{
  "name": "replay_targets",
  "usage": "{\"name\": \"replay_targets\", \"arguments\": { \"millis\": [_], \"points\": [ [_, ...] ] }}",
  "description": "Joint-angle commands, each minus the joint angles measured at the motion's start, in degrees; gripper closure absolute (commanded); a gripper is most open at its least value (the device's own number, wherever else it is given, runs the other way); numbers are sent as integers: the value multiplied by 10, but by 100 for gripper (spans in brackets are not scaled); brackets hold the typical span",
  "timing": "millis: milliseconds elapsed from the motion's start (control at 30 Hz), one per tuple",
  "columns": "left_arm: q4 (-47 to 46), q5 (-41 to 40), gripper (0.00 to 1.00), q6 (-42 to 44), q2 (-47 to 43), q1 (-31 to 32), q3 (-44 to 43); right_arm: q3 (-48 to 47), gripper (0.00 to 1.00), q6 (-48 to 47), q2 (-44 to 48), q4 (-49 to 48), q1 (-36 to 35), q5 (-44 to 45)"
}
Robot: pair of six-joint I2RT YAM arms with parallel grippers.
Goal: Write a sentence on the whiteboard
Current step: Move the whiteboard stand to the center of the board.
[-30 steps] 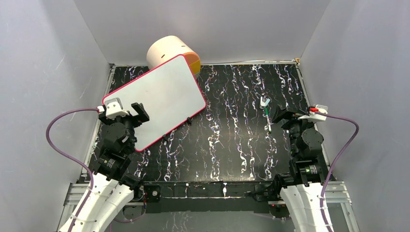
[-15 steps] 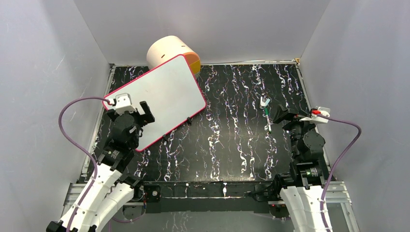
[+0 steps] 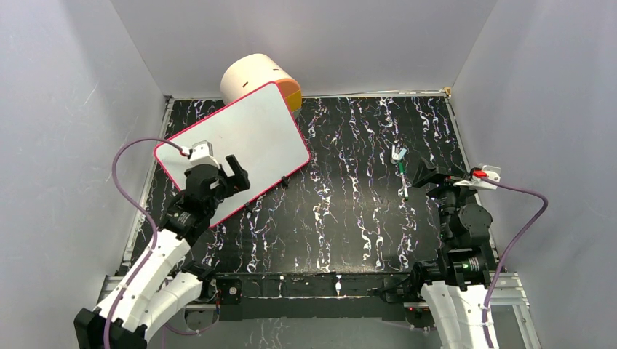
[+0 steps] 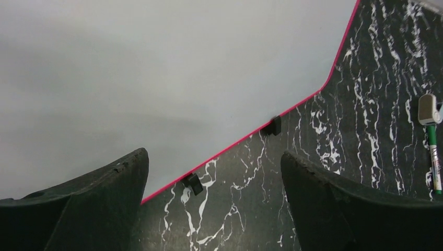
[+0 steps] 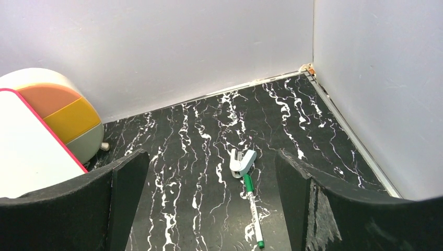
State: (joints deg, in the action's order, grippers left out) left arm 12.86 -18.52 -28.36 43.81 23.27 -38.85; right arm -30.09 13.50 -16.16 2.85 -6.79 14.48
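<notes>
Next, my left gripper lowers its open fingers back toward my base and around the nearer black clip where it clears the whiteboard's rim.
The whiteboard lies tilted at the table's far left, white with a red-pink rim, and its face is blank. No sentence shows on it. My left gripper hovers open and empty over the board's near right edge. In the left wrist view it looks down on the board and two black clips. A green-and-white marker with a grey clip-on holder lies right of centre. My right gripper is open and empty just right of it. In the right wrist view the marker lies ahead between the fingers.
A round cream organizer with orange and yellow sections stands at the back behind the whiteboard, also in the right wrist view. Grey walls enclose the black marbled table on three sides.
My left arm has swung right and down, bringing its gripper from the board's left corner to its near right edge. My right gripper has shifted slightly right and nearer.
</notes>
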Motion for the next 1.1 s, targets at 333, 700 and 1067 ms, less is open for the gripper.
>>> {"name": "replay_targets", "arguments": {
  "millis": [333,700,1067],
  "points": [
    [55,-174,23,-199,101,129,60,3,1,8,20,-31,-2,-13],
    [-30,-230,39,-250,205,169,84,3,1,7,23,-29,-2,-13],
    [-61,-245,54,-267,261,171,99,3,1,8,23,-29,-2,-9]
  ]
}}
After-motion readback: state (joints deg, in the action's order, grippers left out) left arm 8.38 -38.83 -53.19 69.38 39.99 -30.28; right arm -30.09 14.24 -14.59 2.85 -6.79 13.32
